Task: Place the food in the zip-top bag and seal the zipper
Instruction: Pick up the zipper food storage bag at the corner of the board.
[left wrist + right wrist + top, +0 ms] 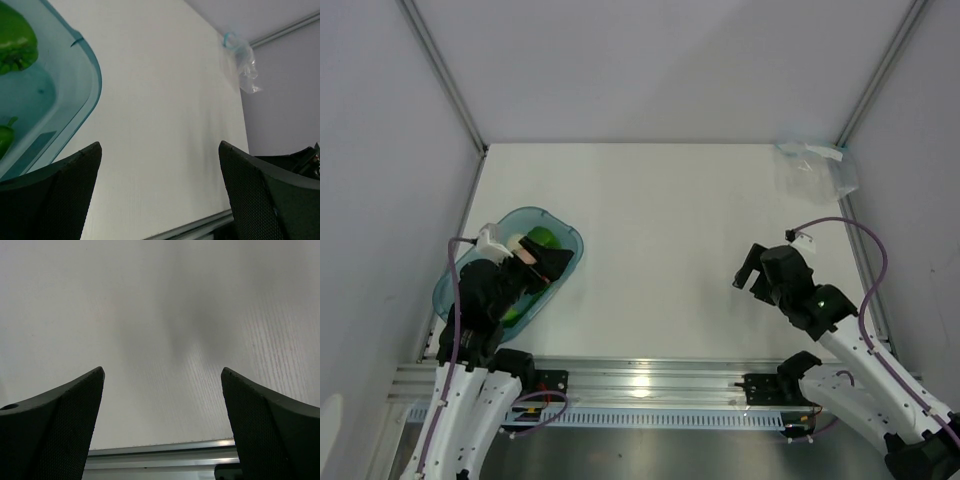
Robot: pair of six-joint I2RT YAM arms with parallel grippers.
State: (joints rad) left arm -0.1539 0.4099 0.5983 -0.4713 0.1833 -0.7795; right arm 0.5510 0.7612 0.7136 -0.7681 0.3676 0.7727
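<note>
My open right gripper should next reach outward and go down onto the bag's corner away from the zipper, because the bag lies outward across the bare table.
The food lies in a translucent blue oval tray at the left: bright green pieces show past my left arm. In the left wrist view a green pepper and another green piece lie in the tray. My left gripper hangs over the tray's right end, open and empty. The clear zip-top bag lies crumpled in the far right corner; its teal zipper shows at its top. My right gripper is open and empty over bare table, well short of the bag.
Grey walls with metal corner posts close in the white table on three sides. An aluminium rail runs along the near edge between the arm bases.
</note>
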